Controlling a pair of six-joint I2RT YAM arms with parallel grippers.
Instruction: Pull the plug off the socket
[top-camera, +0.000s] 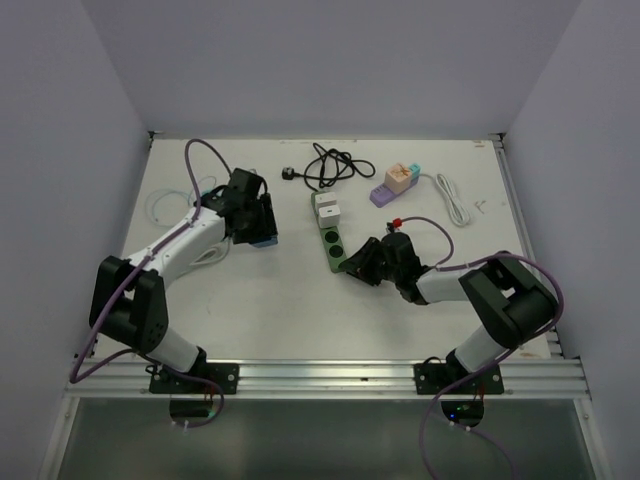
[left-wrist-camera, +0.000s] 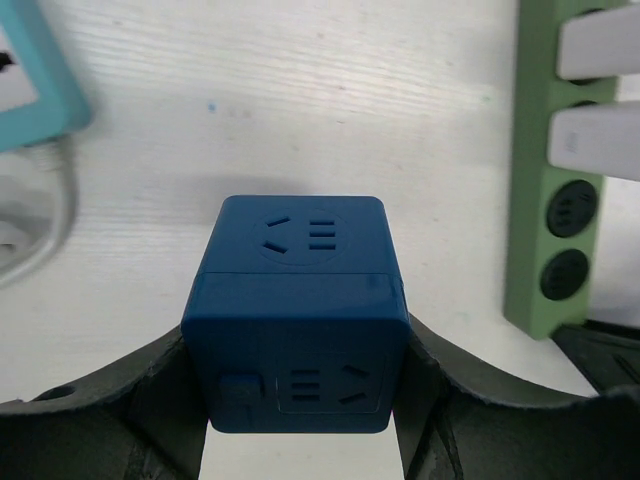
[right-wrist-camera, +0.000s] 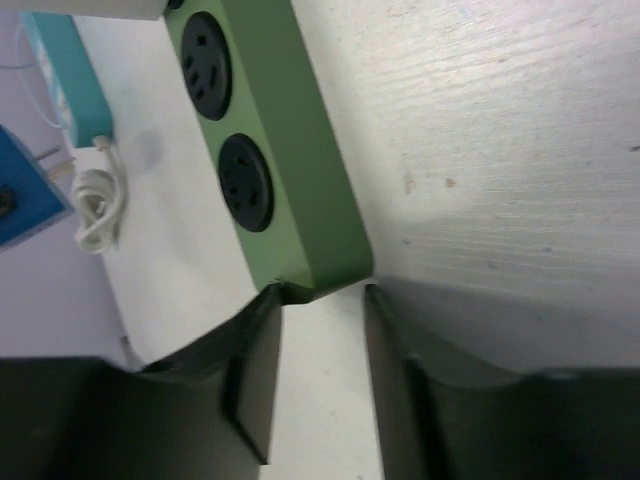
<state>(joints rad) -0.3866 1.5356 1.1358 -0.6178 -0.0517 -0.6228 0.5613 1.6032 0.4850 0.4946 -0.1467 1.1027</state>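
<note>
The blue cube adapter is clear of the green power strip, so my left gripper will next carry it toward the teal box and down onto the bare table beside it.
A green power strip (top-camera: 333, 238) lies mid-table with two white plugs (top-camera: 326, 208) in its far sockets and two empty black sockets nearer me. My left gripper (top-camera: 262, 228) is shut on a blue cube adapter (left-wrist-camera: 300, 320), gripping its two sides, left of the strip (left-wrist-camera: 545, 260) and apart from it. The white plugs (left-wrist-camera: 600, 140) show at the top right of the left wrist view. My right gripper (top-camera: 358, 265) is open, its fingertips (right-wrist-camera: 265, 305) at the strip's near end (right-wrist-camera: 300, 200), one tip touching its corner. The blue cube (right-wrist-camera: 20, 190) shows metal prongs in the right wrist view.
A black cable with plug (top-camera: 325, 165) lies at the back. A purple base with an orange-white adapter (top-camera: 397, 180) and a white cable (top-camera: 452, 197) sit back right. A teal box (left-wrist-camera: 35, 70) and a coiled white cable (right-wrist-camera: 95, 205) lie left of the strip.
</note>
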